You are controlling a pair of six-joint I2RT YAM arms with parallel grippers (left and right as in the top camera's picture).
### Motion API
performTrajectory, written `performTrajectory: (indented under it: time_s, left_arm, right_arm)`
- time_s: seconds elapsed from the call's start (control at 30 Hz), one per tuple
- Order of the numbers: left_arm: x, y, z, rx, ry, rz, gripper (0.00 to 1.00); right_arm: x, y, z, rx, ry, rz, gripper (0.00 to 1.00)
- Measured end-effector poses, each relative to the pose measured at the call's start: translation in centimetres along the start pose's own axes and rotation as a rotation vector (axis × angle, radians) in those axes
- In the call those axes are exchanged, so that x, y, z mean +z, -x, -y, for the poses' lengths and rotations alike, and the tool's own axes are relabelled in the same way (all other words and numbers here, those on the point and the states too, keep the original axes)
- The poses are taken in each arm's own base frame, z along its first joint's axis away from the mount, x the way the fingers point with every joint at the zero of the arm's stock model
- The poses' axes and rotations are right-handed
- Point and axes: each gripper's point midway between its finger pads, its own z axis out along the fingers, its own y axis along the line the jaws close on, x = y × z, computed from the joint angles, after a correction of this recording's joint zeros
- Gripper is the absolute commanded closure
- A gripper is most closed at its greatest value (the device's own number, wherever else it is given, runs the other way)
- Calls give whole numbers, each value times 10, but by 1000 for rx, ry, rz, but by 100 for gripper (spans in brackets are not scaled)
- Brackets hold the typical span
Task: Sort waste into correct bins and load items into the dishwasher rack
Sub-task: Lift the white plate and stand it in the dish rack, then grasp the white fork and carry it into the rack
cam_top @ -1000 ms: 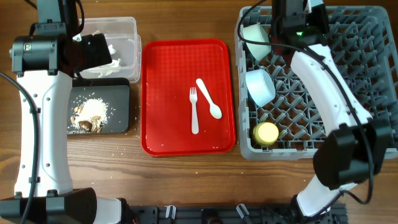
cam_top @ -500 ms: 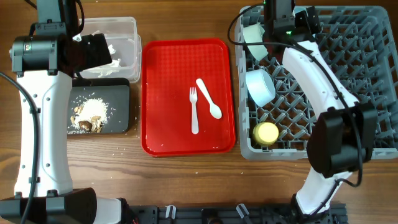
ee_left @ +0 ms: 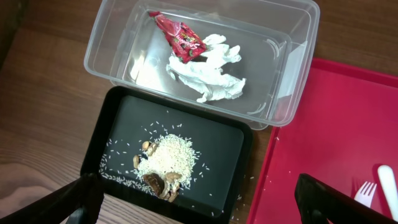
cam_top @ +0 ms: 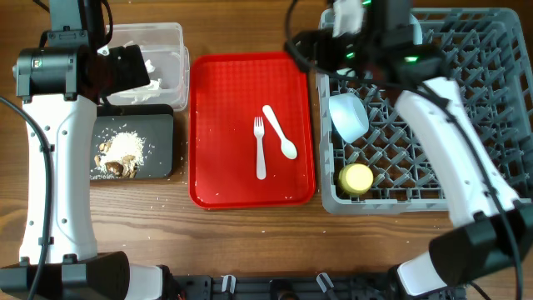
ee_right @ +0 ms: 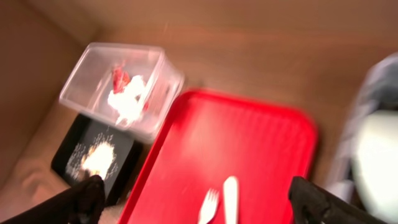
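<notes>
The white fork narrows behind its tines, so I should move my right gripper back, to the left in the overhead view, and down onto the white fork's slim neck [cam_top: 259, 139] [ee_right: 204, 217].
The white fork [cam_top: 260, 148] and spoon [cam_top: 279, 133] lie side by side in the middle of the flat red tray [cam_top: 225, 125]. My right gripper [cam_top: 301, 48] hangs open and empty over that tray's far right corner, beside the grey dishwasher rack [cam_top: 483, 100]. Its blurred wrist view has the fork [ee_right: 208, 205] and spoon [ee_right: 230, 196] between its fingertips. A light blue bowl [cam_top: 348, 117] and a yellow cup [cam_top: 358, 177] stand in the rack. My left gripper [ee_left: 199, 211] is open above the black tray [ee_left: 112, 124] of food scraps [ee_left: 165, 165]. The clear tub [ee_left: 292, 37] holds the red wrapper [ee_left: 180, 37] and the napkin [ee_left: 208, 71].
The tub [cam_top: 158, 50] and the black tray [cam_top: 158, 142] sit at the far left, with a strip of wood between the black tray and the red tray's left edge. Loose rice grains lie on the wood in front of the black tray. The right arm crosses above the rack's left half.
The right gripper has opened and swung left, from above the rack's back-left corner to over the red tray's corner. The left arm has not moved.
</notes>
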Motion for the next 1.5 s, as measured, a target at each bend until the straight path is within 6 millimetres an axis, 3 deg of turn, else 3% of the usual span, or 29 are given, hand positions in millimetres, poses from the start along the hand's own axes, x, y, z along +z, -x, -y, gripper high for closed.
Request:
performTrajectory:
  time_s: [0.17,0.3,0.53,0.77,0.83,0.9,1.0,1.07,1.37,1.5]
  left_arm:
    - [0,0,0,0,0,0,0]
    - [0,0,0,0,0,0,0]
    - [0,0,0,0,0,0,0]
    - [0,0,0,0,0,0,0]
    - [0,0,0,0,0,0,0]
    - [0,0,0,0,0,0,0]
    - [0,0,0,0,0,0,0]
    - [0,0,0,0,0,0,0]
    - [0,0,0,0,0,0,0]
    - [0,0,0,0,0,0,0]
  right_arm:
    - [59,-67,-50,-48,15,-213,9]
    - [84,-107,-65,-80,-38,-321,9]
    - [101,-145,-52,-76,-109,-443,9]
    - [104,-145,-48,-75,-129,-440,14]
    - [113,-145,-41,-79,-156,-428,16]
    - [125,-157,-30,-57,-187,-460,19]
    - [148,-188,-10,-3,-239,-542,27]
    - [152,-197,-2,22,-265,-567,32]
    - [160,-222,11,150,-337,-621,53]
    - [165,-232,13,206,-354,-640,72]
